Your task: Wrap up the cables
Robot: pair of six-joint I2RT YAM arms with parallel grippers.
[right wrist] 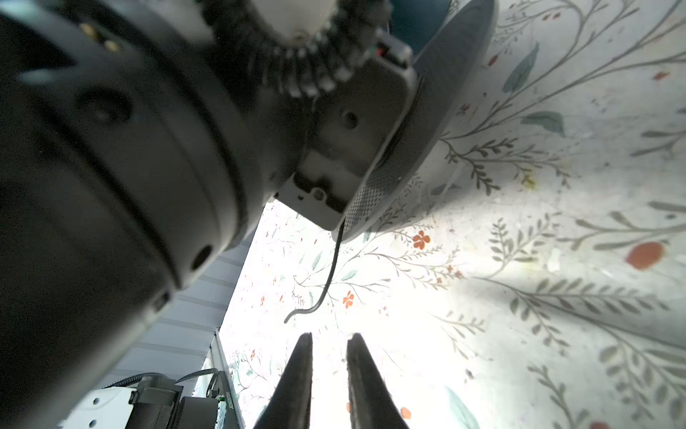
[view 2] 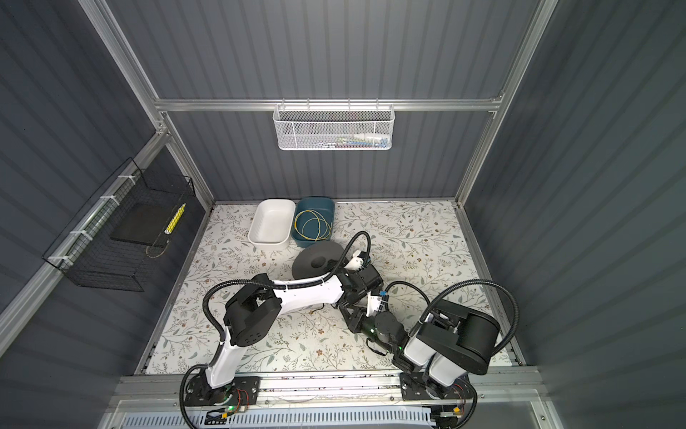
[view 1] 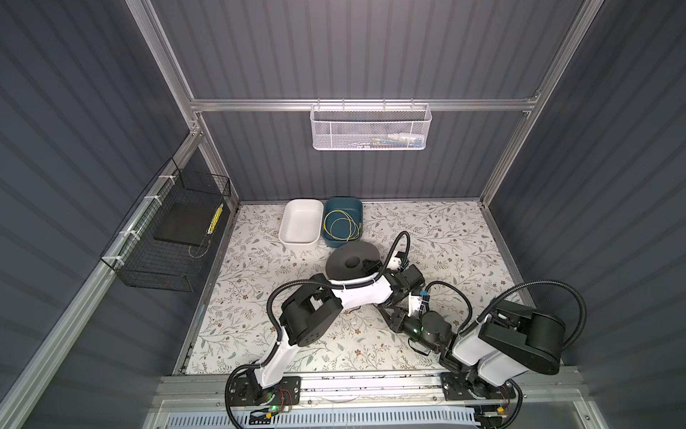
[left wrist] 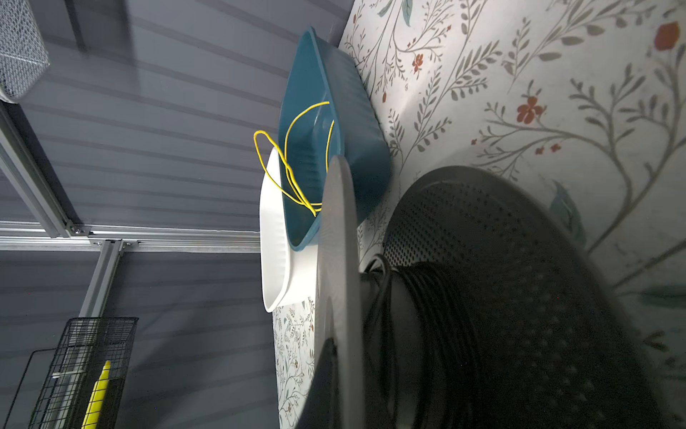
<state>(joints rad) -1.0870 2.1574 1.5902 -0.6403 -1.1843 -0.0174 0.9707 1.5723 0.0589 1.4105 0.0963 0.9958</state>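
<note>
I need to lower the spool next with my left gripper until it rests on the table below the gripper and the spool's raised lower rim, and then let go of the spool's upper rim.
A dark grey spool [view 1: 352,262] [view 2: 317,260] stands mid-table with the black cable [left wrist: 438,327] wound on its hub. My left gripper [left wrist: 337,371] [view 1: 371,265] is shut on the spool's upper flange [left wrist: 336,260], and one finger [left wrist: 326,367] shows against it. The cable's free end [right wrist: 323,286] [view 2: 317,307] hangs from the spool and curls above the table. Just short of that end, my right gripper [right wrist: 330,338] [view 1: 386,314] is open a little, with nothing between its fingers. A yellow cable [view 1: 341,224] [view 2: 312,224] [left wrist: 297,163] lies looped in the blue tub.
The blue tub [view 1: 358,208] and a white tub [view 1: 300,237] stand side by side at the back, right behind the spool. A black wire basket [view 1: 163,260] hangs on the left wall and a white mesh basket [view 1: 371,128] on the back rail. The two arms cross mid-table.
</note>
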